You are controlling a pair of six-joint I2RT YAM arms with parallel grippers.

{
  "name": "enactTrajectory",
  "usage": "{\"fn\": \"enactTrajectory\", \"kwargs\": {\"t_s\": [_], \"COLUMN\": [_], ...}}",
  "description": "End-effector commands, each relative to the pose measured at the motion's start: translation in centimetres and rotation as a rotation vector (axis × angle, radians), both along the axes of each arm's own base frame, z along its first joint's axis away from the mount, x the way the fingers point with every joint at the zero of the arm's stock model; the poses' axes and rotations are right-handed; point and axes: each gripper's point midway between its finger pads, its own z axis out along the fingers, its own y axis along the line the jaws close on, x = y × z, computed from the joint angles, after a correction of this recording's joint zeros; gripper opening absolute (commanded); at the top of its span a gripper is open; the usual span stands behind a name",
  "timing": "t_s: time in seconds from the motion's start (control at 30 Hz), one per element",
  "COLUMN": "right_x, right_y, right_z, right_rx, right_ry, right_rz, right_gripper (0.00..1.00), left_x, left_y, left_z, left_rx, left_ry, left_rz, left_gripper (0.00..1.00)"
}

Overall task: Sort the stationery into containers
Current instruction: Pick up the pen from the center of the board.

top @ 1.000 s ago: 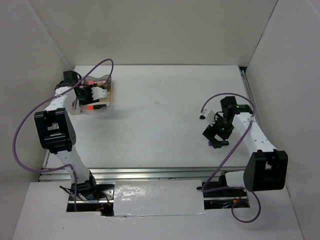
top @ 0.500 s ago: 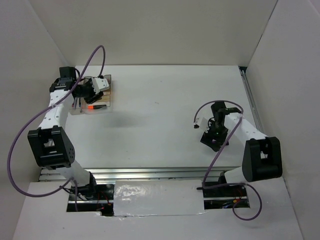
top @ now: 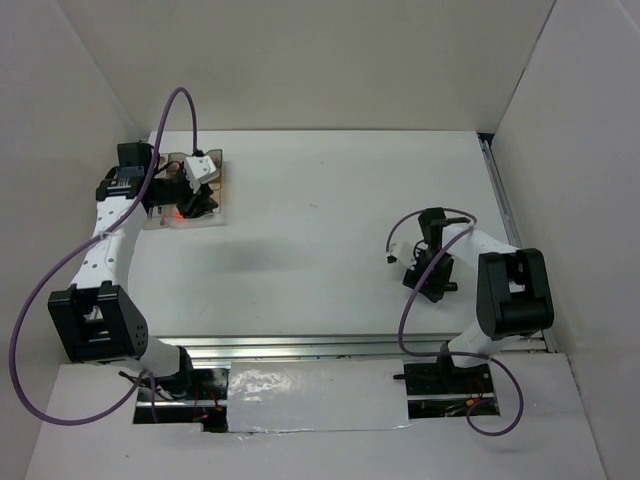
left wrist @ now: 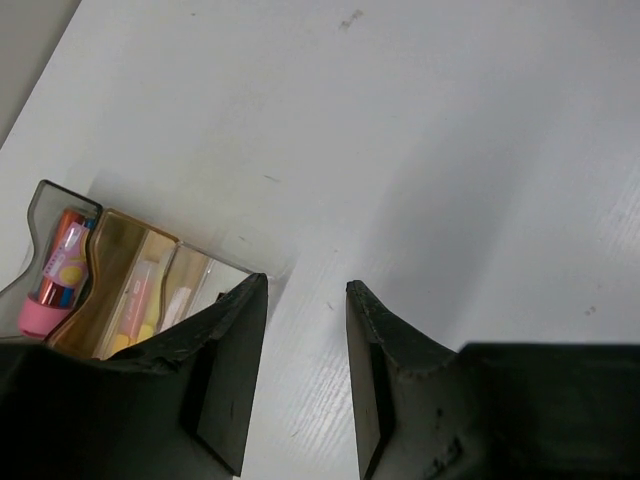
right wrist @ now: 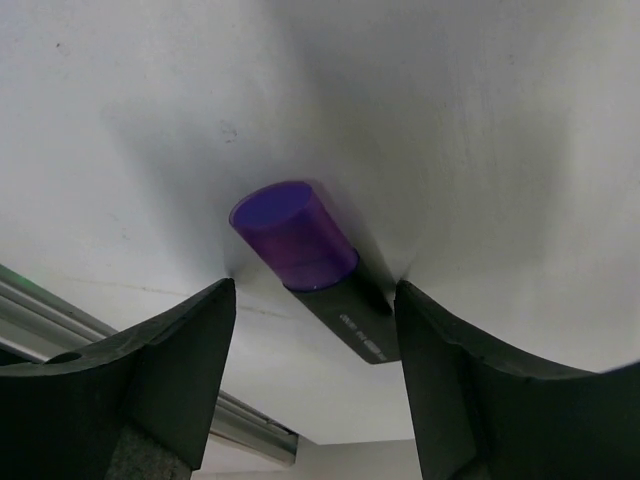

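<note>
The left gripper moves back from the tray and across to the marker's black body next, since that lies far to its right in the top view.
A purple marker (right wrist: 295,238) with a purple cap and a black body lies on the white table, between the fingers of my right gripper (right wrist: 315,292). That gripper is open, with one finger on each side of the marker. In the top view the right gripper (top: 428,280) is low over the table at the right. The clear organiser tray (left wrist: 60,205) sits at the far left and holds a pink-capped tube (left wrist: 52,288) and yellow sticks (left wrist: 138,312). My left gripper (left wrist: 306,282) is open at the tray's edge, with only bare table between its fingers.
In the top view the tray (top: 216,192) lies at the back left, with the left gripper (top: 196,202) over it. White walls enclose the table. A metal rail (top: 300,347) runs along the near edge.
The right gripper has come down and toward the near edge over the purple marker, and its jaws have narrowed. The left arm has swung up over the tray.
</note>
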Motion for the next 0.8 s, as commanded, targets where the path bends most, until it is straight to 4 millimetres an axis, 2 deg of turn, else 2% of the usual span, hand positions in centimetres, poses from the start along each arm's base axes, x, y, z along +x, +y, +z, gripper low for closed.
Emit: {"fn": "enactTrajectory", "kwargs": {"t_s": [0.0, 0.17, 0.2, 0.23, 0.27, 0.3, 0.33, 0.4, 0.43, 0.47, 0.53, 0.57, 0.6, 0.63, 0.67, 0.7, 0.73, 0.77], "right_x": [1.9, 1.4, 0.8, 1.2, 1.6, 1.8, 1.9, 2.4, 2.0, 3.4, 2.2, 3.9, 2.7, 2.3, 3.3, 2.0, 1.4, 1.3], "right_y": [0.8, 0.9, 0.4, 0.6, 0.7, 0.7, 1.2, 2.0, 2.7, 3.7, 6.6, 8.4, 9.7, 12.1, 14.0, 15.2, 16.9, 19.0], "right_z": [-0.2, -1.7, -2.2, -2.2, -1.9, -1.8, -1.8, -1.4, -1.0, 0.2, 1.5, 3.7, 4.4, 5.6, 7.6, 7.9, 8.6, 9.5], "right_rx": [0.024, -0.014, -0.041, -0.035, -0.026, -0.021, 0.005, 0.016, 0.042, 0.076, 0.182, 0.240, 0.271, 0.378, 0.446, 0.476, 0.520, 0.603], "right_ry": [-0.042, -0.038, -0.032, -0.048, -0.059, -0.062, -0.063, -0.071, -0.045, -0.069, 0.032, 0.008, 0.096, 0.151, 0.155, 0.253, 0.298, 0.354], "right_rz": [0.026, 0.061, 0.063, 0.066, 0.060, 0.053, 0.049, 0.042, 0.037, 0.031, -0.007, -0.038, -0.046, -0.055, -0.066, -0.084, -0.073, -0.083], "right_gripper": [0.71, 0.66, 0.64, 0.60, 0.40, 0.14, 0.00, 0.00, 0.00, 0.00, 0.00, 0.00, 0.00, 0.00, 0.00, 0.00, 0.00, 0.00], "left_x": [-0.9, -0.8, -0.8, -0.9, -1.0, -1.0, -1.1, -1.5, -1.5, -1.7, -2.4, -2.8, -3.1, -3.5, -4.2, -4.5, -5.2, -6.3], "left_y": [-1.4, -1.4, -1.5, -1.6, -1.7, -1.7, -1.8, -2.1, -2.2, -2.4, -3.1, -3.1, -3.4, -4.5, -4.7, -5.7, -7.0, -7.4], "left_z": [1.6, 2.0, 2.1, 2.1, 2.1, 2.0, 2.0, 2.1, 2.3, 2.3, 2.7, 2.9, 3.1, 3.3, 3.6, 3.9, 4.1, 4.1], "left_rx": [-0.060, -0.069, -0.072, -0.075, -0.077, -0.077, -0.077, -0.077, -0.076, -0.071, -0.049, -0.027, -0.012, 0.012, 0.039, 0.061, 0.095, 0.114], "left_ry": [-0.027, -0.028, -0.027, -0.026, -0.024, -0.021, -0.024, -0.028, -0.035, -0.041, -0.077, -0.104, -0.127, -0.164, -0.196, -0.235, -0.282, -0.313], "left_rz": [-0.028, -0.019, -0.019, -0.021, -0.025, -0.026, -0.029, -0.037, -0.041, -0.047, -0.077, -0.078, -0.091, -0.131, -0.138, -0.172, -0.227, -0.243], "left_gripper": [0.49, 0.50, 0.50, 0.50, 0.50, 0.50, 0.50, 0.50, 0.50, 0.50, 0.50, 0.50, 0.50, 0.50, 0.50, 0.50, 0.50, 0.51]}}
